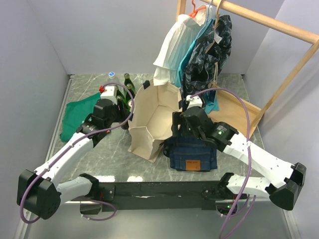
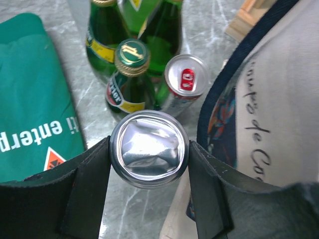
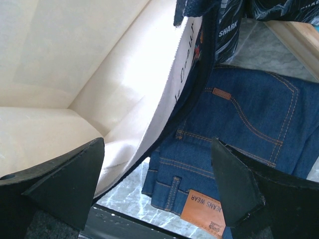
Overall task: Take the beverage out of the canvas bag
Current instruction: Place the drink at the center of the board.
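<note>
The can is already outside the bag's rim, so my left gripper next needs to go down to the bare marble below, beside the green bottles, and release it.
My left gripper [image 2: 148, 160] is shut on a silver beverage can [image 2: 148, 148], seen end-on with a dented shiny face, pinched between both fingers above the marble table. It hangs just left of the canvas bag [image 2: 279, 109], outside its navy-trimmed rim. From above, the cream canvas bag [image 1: 154, 117] stands open in the middle, with the left gripper [image 1: 119, 107] at its left side. My right gripper [image 3: 157, 184] is open and straddles the bag's right wall [image 3: 164, 99], one finger inside the bag and one outside. The bag's pale inside [image 3: 75, 59] shows nothing in it.
Green glass bottles [image 2: 130, 74] and a can with a red tab [image 2: 185, 79] stand just beyond the held can. A green printed cloth [image 1: 77, 117] lies at the left. Folded blue jeans [image 1: 192, 152] lie right of the bag. A wooden rack [image 1: 269, 22] with hanging clothes [image 1: 199, 45] stands behind.
</note>
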